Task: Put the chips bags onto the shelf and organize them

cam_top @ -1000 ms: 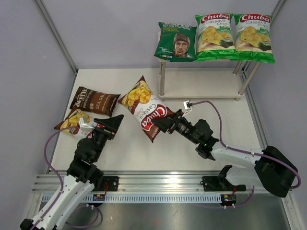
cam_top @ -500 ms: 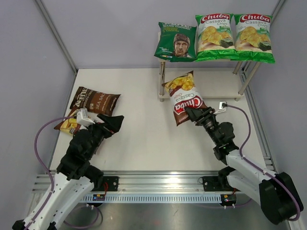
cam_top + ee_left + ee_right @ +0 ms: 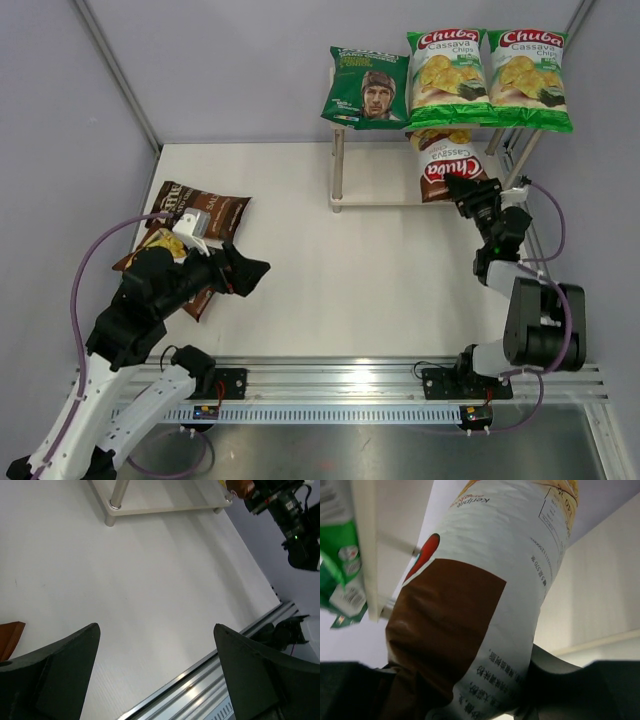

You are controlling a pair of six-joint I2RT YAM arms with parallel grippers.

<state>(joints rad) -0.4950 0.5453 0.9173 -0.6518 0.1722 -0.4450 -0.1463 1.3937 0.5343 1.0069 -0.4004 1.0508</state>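
Note:
The lower board's bare end (image 3: 494,167) is below my right gripper and to its right in the top view. The gripper shifts that way next, lowers the brown bag and releases.
My right gripper (image 3: 458,185) is shut on a brown Chuba bag (image 3: 443,162) and holds it in the lower tier of the shelf (image 3: 390,190), under the top board. In the right wrist view the bag (image 3: 470,610) fills the frame, clamped between my fingers. On the top tier stand the dark green REAL bag (image 3: 367,87) and two green-white Chuba bags (image 3: 446,75) (image 3: 527,77). The dark-brown Sea Salt bag (image 3: 225,210) and a second brown Chuba bag (image 3: 150,250) lie at the left, partly hidden under my left arm. My left gripper (image 3: 252,270) is open and empty above the table (image 3: 157,630).
The shelf's silver legs (image 3: 338,165) stand at the back right of the white table (image 3: 350,270). Grey walls close the sides. A metal rail (image 3: 330,385) runs along the near edge, and it also shows in the left wrist view (image 3: 210,690).
My right gripper carried the brown Chuba bag from the table's middle to the right and back, into the shelf's lower tier. My left arm rose and swung slightly right.

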